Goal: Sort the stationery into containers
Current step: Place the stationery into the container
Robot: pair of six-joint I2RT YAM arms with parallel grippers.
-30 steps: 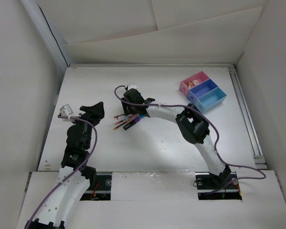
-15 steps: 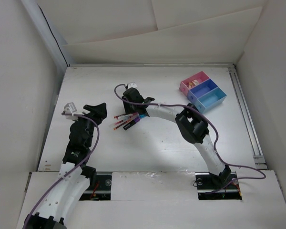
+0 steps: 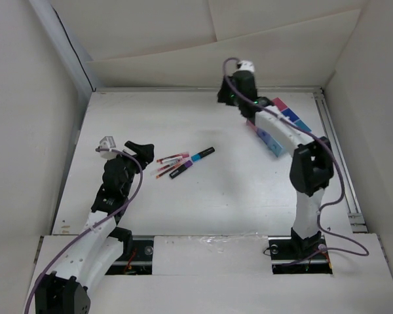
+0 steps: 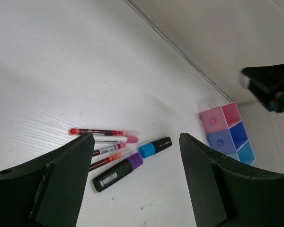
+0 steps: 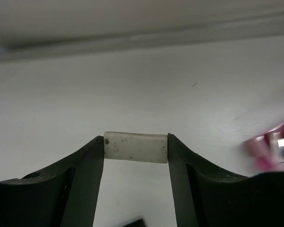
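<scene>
My right gripper goes to the right in the top view next, then down over the pink tray point(image 3: 279, 104) point(image 5: 280, 144), since pale pieces already lie inside it.
My right gripper point(image 3: 230, 97) is at the back of the table, just left of the containers point(image 3: 279, 104). It is shut on a small white speckled eraser block point(image 5: 135, 147), held above the table; its fingers point(image 5: 85, 170) press both of the block's ends. The pink tray point(image 5: 270, 147) shows blurred at the right. Several thin red/pink pens point(image 3: 170, 161), a dark marker with a purple end point(image 3: 181, 169) and one with a blue end point(image 3: 202, 156) lie mid-table. My left gripper point(image 3: 136, 148) is open and empty, left of the pens point(image 4: 97, 132).
The pink, dark blue and light blue trays point(image 4: 229, 137) stand in a row at the back right, partly hidden by the right arm in the top view. A raised rail point(image 3: 334, 150) runs along the table's right edge. White walls surround the table.
My right arm has swung from the pens to the back of the table beside the trays, holding the eraser. The blue-ended marker is now uncovered. My left gripper shifted slightly.
</scene>
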